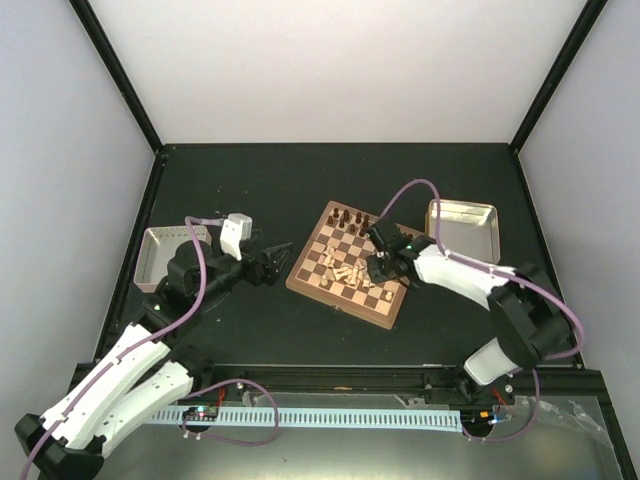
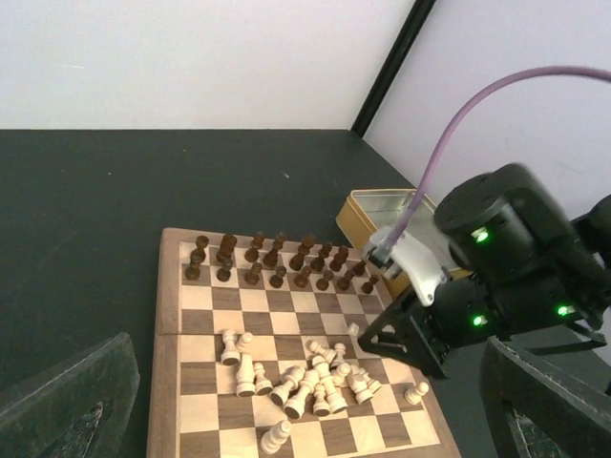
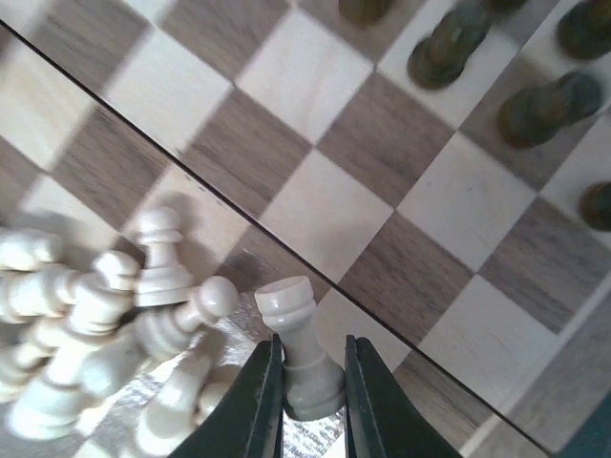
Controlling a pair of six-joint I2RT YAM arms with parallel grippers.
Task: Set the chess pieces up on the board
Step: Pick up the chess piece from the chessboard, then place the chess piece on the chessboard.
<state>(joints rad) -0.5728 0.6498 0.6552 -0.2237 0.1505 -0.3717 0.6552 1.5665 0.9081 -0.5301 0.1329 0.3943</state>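
My open left gripper goes to the right in the top view onto the cream rook's bare end (image 2: pixel 353 329) next, since my right gripper covers the rook's base.
The board (image 1: pixel 297 277) lies mid-table, and also shows in the left wrist view (image 2: pixel 168 315) and the right wrist view (image 3: pixel 315 205). Dark brown chess pieces (image 1: pixel 350 218) stand in two rows along its far edge (image 2: pixel 277 262). Cream chess pieces (image 1: pixel 348 272) lie in a jumbled heap near the board's middle (image 2: pixel 315 382), most of them tipped over. My right gripper (image 1: pixel 378 268) is over the heap's right end, shut on the base of a cream rook (image 3: pixel 298 343). My left gripper (image 1: pixel 280 262) is open and empty, just left of the board.
A white plastic basket (image 1: pixel 148 255) sits at the left behind my left arm. A metal tray (image 1: pixel 462 228) sits right of the board. One cream pawn (image 2: pixel 416 392) lies apart near the board's right edge. Black posts stand at the back corners.
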